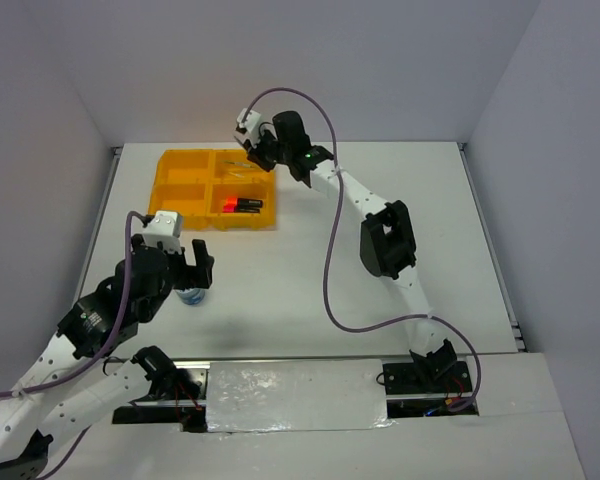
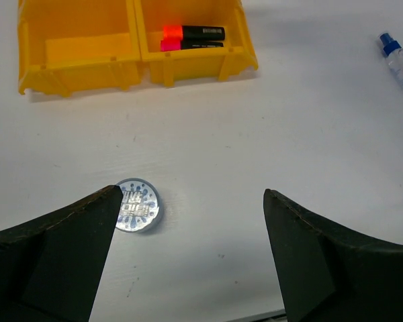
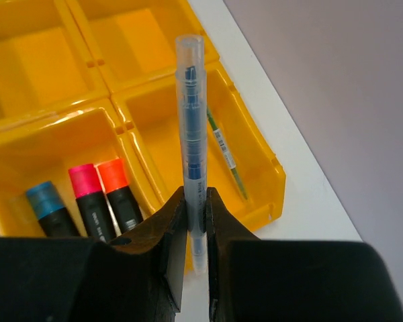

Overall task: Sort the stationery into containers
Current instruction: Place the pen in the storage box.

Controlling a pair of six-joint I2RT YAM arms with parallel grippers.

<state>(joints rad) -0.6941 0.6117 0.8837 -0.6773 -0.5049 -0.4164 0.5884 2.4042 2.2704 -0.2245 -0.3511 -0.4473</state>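
Note:
My right gripper carries the clear-grey pen down toward the tray section (image 3: pixel 265 168) beyond the black markers next, then opens there.
The orange-yellow tray (image 1: pixel 192 188) stands at the back left of the table. My right gripper (image 3: pixel 196 201) is shut on a thin clear-grey pen (image 3: pixel 192 114) and holds it above the tray's far right compartment (image 3: pixel 265 168), where another thin pen (image 3: pixel 225 151) lies. Black markers with blue, pink and orange caps (image 3: pixel 87 191) lie in the neighbouring compartment. My left gripper (image 2: pixel 191 201) is open and empty, high over the table. A round grey-blue tub with a printed lid stands beside its left fingertip (image 2: pixel 111 201). In the top view the left gripper (image 1: pixel 192 272) hangs over the tub (image 1: pixel 191 296).
A blue-capped clear bottle (image 2: pixel 399 64) lies on the table to the right in the left wrist view. The tray's two left compartments (image 2: pixel 74 33) show nothing inside. The right arm's cable (image 1: pixel 330 260) loops over the table's middle. Walls close the back and sides.

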